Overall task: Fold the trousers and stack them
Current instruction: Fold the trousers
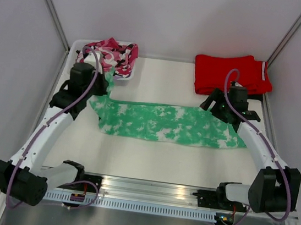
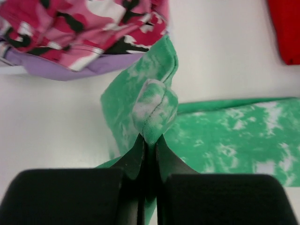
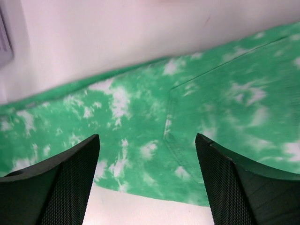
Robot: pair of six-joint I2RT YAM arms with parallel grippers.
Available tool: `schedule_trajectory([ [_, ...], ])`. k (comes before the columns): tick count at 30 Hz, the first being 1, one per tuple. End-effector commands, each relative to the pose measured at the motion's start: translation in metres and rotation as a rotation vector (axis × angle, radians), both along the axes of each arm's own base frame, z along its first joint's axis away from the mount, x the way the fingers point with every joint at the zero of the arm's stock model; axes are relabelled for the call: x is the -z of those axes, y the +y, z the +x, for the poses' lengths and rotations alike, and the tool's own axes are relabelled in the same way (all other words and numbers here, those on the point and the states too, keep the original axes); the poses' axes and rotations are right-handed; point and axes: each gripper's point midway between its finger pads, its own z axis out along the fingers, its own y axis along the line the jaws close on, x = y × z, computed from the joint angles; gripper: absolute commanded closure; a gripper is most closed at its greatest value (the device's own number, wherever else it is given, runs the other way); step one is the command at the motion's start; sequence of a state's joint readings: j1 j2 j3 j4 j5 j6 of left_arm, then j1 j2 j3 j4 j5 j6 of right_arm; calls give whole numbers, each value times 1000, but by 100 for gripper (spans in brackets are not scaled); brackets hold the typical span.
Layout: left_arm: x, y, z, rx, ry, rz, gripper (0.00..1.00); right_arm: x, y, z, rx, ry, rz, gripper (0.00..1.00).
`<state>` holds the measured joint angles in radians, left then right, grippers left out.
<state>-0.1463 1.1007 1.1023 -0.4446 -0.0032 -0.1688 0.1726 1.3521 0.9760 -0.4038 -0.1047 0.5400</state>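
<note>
The trousers' flat middle lies below my left gripper, to the right in the top view. I will next carry the leg end's fold that way and down, then release it.
The mint-green, white-blotched trousers lie stretched across the middle of the table, left to right. My left gripper is shut on a raised fold of their leg end, lifted a little off the table at the left. My right gripper hangs open above the trousers' wide end, where a pocket seam shows. Nothing sits between its fingers. In the top view that gripper is over the cloth's upper right corner.
A pink, black and white camouflage garment lies in a white tray at the back left, close to my left gripper. Folded red trousers with a white stripe lie at the back right. Grey walls close in both sides.
</note>
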Motion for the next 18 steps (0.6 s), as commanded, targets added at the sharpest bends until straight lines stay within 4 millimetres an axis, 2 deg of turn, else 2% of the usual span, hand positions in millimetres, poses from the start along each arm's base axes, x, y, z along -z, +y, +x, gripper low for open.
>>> schedule_trajectory([
  [1, -11, -41, -5, -76, -7, -102, 98, -32, -38, 4, 124, -69, 10, 11],
  [2, -8, -47, -3, -105, -4, -97, 98, -36, -42, 2, 128, -78, 21, 11],
  [3, 5, -74, -3, -74, 42, -124, 98, -35, -53, 0, 152, -76, 13, 11],
  [4, 4, -87, 0, -66, 54, -146, 98, -35, -57, -1, 158, -74, 7, 11],
  [5, 7, -109, -2, -37, 67, -156, 98, -35, -61, -5, 168, -71, -7, 11],
  [6, 15, -127, 4, -37, 89, -169, 98, -32, -62, -9, 166, -65, -16, 10],
  [7, 16, -137, 9, -46, 75, -168, 98, -34, -63, -11, 167, -71, -17, 11],
  [8, 21, -151, 9, -36, 81, -160, 98, -33, -72, -11, 195, -72, -19, 10],
  [9, 30, -177, 11, -29, 113, -165, 98, -30, -73, -14, 196, -65, -18, 10],
  [11, 42, -199, 13, -29, 151, -170, 98, -30, -74, -17, 197, -70, -22, 10],
  [12, 39, -218, 12, -25, 158, -203, 98, -28, -74, -19, 197, -66, -25, 10],
  [13, 58, -230, 15, -28, 189, -185, 98, -26, -75, -20, 198, -64, -28, 10],
  [15, 63, -256, 11, -14, 205, -222, 98, -23, -77, -24, 200, -57, -40, 10],
  [16, 78, -266, 11, -14, 230, -217, 98, -21, -79, -25, 206, -52, -46, 10],
  [18, 84, -287, 5, 4, 246, -248, 98, -16, -82, -29, 209, -43, -62, 9],
])
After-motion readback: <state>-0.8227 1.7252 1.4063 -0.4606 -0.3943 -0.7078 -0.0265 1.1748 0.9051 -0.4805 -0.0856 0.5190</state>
